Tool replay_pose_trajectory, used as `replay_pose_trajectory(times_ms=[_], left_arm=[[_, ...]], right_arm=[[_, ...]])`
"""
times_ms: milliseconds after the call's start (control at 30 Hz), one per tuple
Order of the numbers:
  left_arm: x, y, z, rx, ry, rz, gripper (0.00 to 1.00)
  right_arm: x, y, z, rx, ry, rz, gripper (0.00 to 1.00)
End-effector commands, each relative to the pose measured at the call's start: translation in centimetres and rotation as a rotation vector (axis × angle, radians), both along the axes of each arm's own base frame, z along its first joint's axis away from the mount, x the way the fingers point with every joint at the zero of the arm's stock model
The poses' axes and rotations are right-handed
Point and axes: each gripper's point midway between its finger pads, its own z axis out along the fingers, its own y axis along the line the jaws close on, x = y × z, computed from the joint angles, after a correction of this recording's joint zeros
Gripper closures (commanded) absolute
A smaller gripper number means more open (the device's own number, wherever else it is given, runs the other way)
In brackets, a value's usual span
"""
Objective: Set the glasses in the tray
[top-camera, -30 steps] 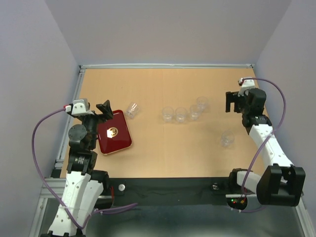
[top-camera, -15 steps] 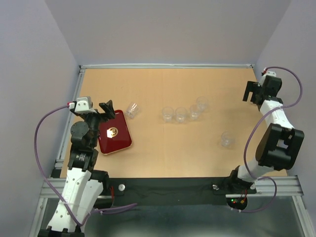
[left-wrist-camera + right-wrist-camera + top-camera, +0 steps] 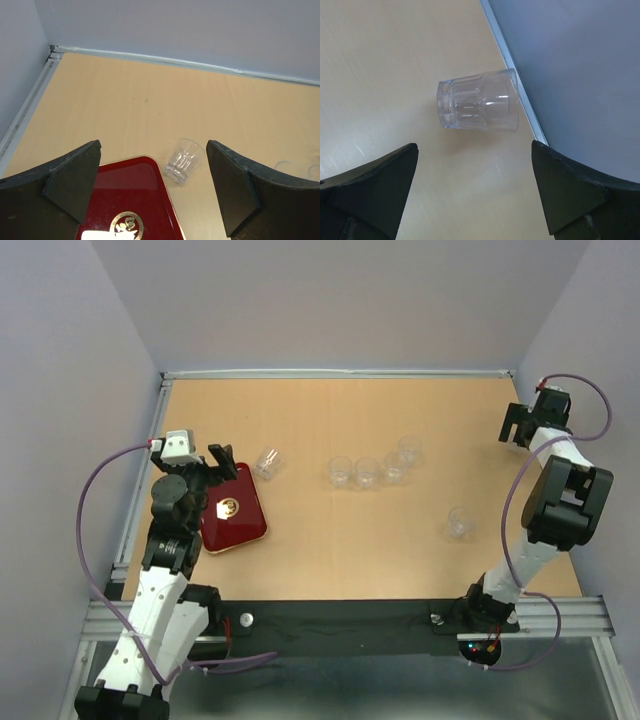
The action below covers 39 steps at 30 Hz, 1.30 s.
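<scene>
The glass (image 3: 477, 101) beside the wall bar is beyond my fingers. My right gripper will move down onto it, with one finger by the glass's base and one by its rim.
The dark red tray (image 3: 240, 525) with its gold emblem lies at the left of the table and holds no glass. One glass (image 3: 267, 462) lies on its side just off its far right corner. Several more glasses (image 3: 367, 473) stand in a loose row mid-table, and one (image 3: 460, 522) stands alone nearer the front right. My left gripper (image 3: 215, 462) is open over the tray's far edge. In the left wrist view the tray (image 3: 130, 190) and the nearest glass (image 3: 184, 160) lie between its open fingers (image 3: 75, 185). My right gripper (image 3: 518, 427) is open at the far right edge. Its wrist view shows a glass (image 3: 477, 106) beside the wall rail, ahead of the open fingers (image 3: 375, 190). I cannot match this glass to one in the top view.
Grey walls close the table on three sides, with a metal rail (image 3: 340, 373) along the back and another (image 3: 520, 90) at the wall's foot by the right gripper. A black strip (image 3: 340, 620) runs along the near edge, between the arm bases.
My right arm has swung from beside the row of glasses out to the far right edge. My left gripper has shifted slightly over the tray. No glass has moved.
</scene>
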Motion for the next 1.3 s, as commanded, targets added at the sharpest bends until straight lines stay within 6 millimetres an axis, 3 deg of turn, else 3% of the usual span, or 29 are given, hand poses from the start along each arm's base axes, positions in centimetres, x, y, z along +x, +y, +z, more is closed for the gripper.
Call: replay_pose_trajectory(times_ms=[0,400,1267], left_arm=[[0.1,-0.4,2.3,0.012,-0.061,-0.020,0.02],[0.1,-0.7,2.3,0.017,-0.063,-0.038,0.02],[0.2,-1.0,2.2,0.021,-0.062,-0.059,0.02]], right_arm=[[2.3,-2.1,2.6,-0.059,-0.092,-0.040,0.02],[3.5,-3.3,1.1,-0.077,-0.077,-0.061,0.02],[4.7,-3.5,-2.2,-0.084,-0.024,-0.059,0.00]])
